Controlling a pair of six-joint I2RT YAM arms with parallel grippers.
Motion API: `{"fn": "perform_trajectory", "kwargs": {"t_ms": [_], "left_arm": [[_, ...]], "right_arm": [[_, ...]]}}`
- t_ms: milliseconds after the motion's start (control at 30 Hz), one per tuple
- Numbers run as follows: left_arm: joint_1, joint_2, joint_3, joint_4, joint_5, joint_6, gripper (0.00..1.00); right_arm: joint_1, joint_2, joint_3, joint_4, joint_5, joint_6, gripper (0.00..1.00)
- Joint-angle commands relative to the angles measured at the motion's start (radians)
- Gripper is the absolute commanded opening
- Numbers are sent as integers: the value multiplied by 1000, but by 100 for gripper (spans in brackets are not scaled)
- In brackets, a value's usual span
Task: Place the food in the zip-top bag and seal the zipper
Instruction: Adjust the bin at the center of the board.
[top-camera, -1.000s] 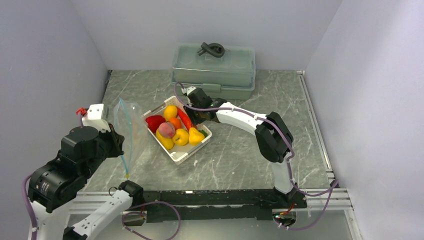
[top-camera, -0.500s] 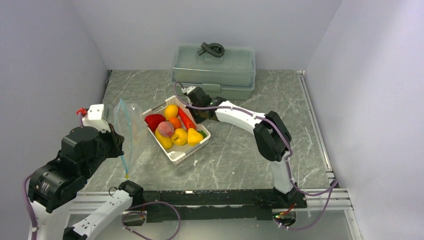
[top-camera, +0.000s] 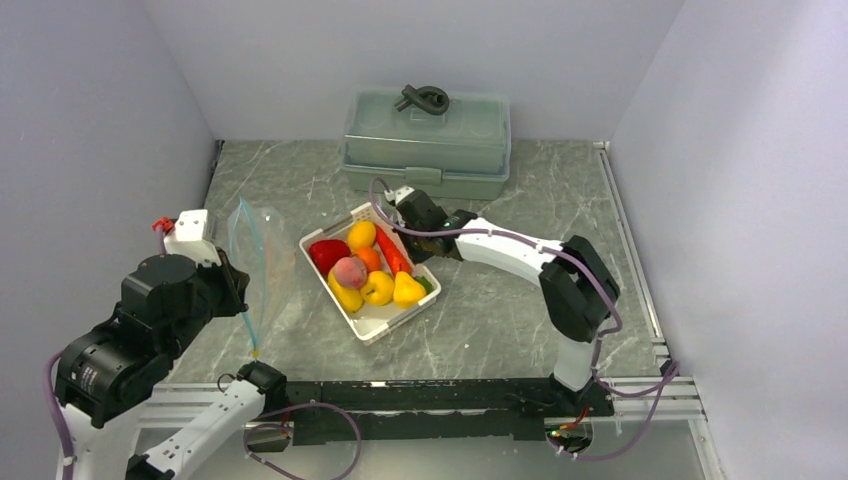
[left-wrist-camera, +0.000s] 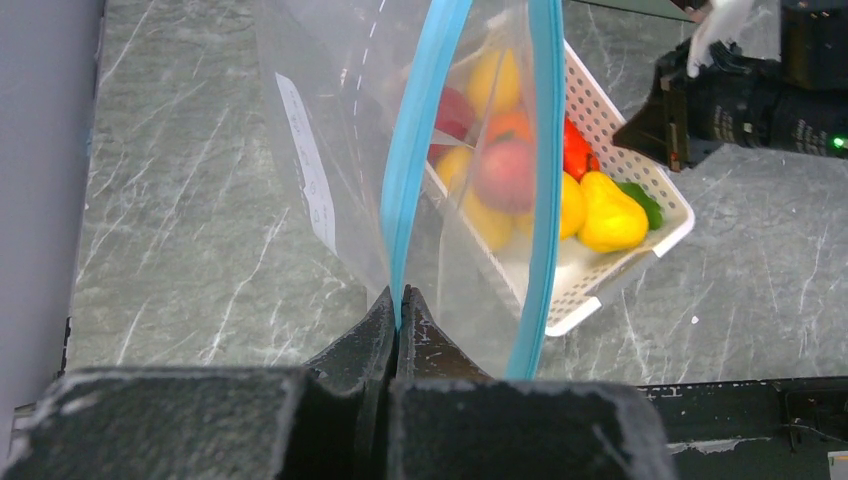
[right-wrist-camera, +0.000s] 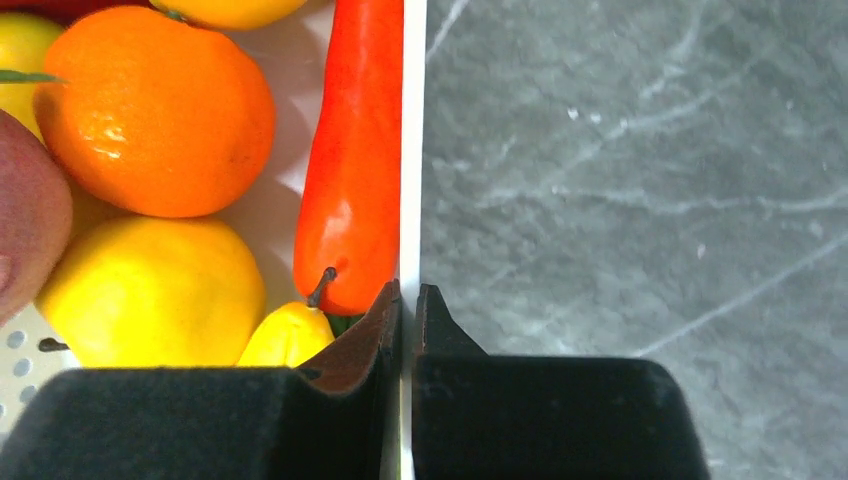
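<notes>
I will move my right gripper to the right in the top view across bare tabletop and release the basket's rim, as the basket (top-camera: 375, 330) is close beside the hanging bag.
The food (top-camera: 368, 268) lies in a white lattice basket (top-camera: 375, 330) mid-table: yellow, orange, pink-red and red pieces, with a little green showing. My right gripper (right-wrist-camera: 409, 295) is shut on the basket's thin white rim (right-wrist-camera: 412, 150), beside a long red pepper (right-wrist-camera: 355, 150) and an orange (right-wrist-camera: 160, 110). The clear zip-top bag (top-camera: 258, 245) hangs at the left. My left gripper (left-wrist-camera: 399, 300) is shut on one side of its teal-blue zipper (left-wrist-camera: 415, 150). The zipper's other side (left-wrist-camera: 545, 150) bows away, so the mouth gapes towards the basket.
A grey-green lidded box (top-camera: 428, 140) with a dark handle stands at the back, just behind the right gripper (top-camera: 402, 214). Grey walls close in the left, back and right sides. A metal rail runs along the table's right edge (top-camera: 628, 250).
My right gripper has shut on the basket's rim and drawn the basket a little to the right. The left arm and the bag have stayed in place.
</notes>
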Motion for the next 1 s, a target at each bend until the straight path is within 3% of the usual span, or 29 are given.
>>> {"fn": "perform_trajectory", "kwargs": {"t_ms": [0, 333, 633, 900, 967], "left_arm": [[6, -8, -17, 35, 22, -16, 0], [5, -1, -46, 71, 65, -18, 0], [5, 2, -68, 101, 81, -15, 0], [5, -2, -78, 103, 89, -13, 0], [5, -3, -83, 105, 88, -15, 0]], "right_arm": [[-5, -149, -114, 20, 63, 28, 0], [-121, -454, -405, 42, 127, 112, 0], [-271, -641, -542, -8, 105, 89, 0], [-300, -683, -625, -32, 127, 108, 0], [-300, -681, -627, -34, 142, 118, 5]]}}
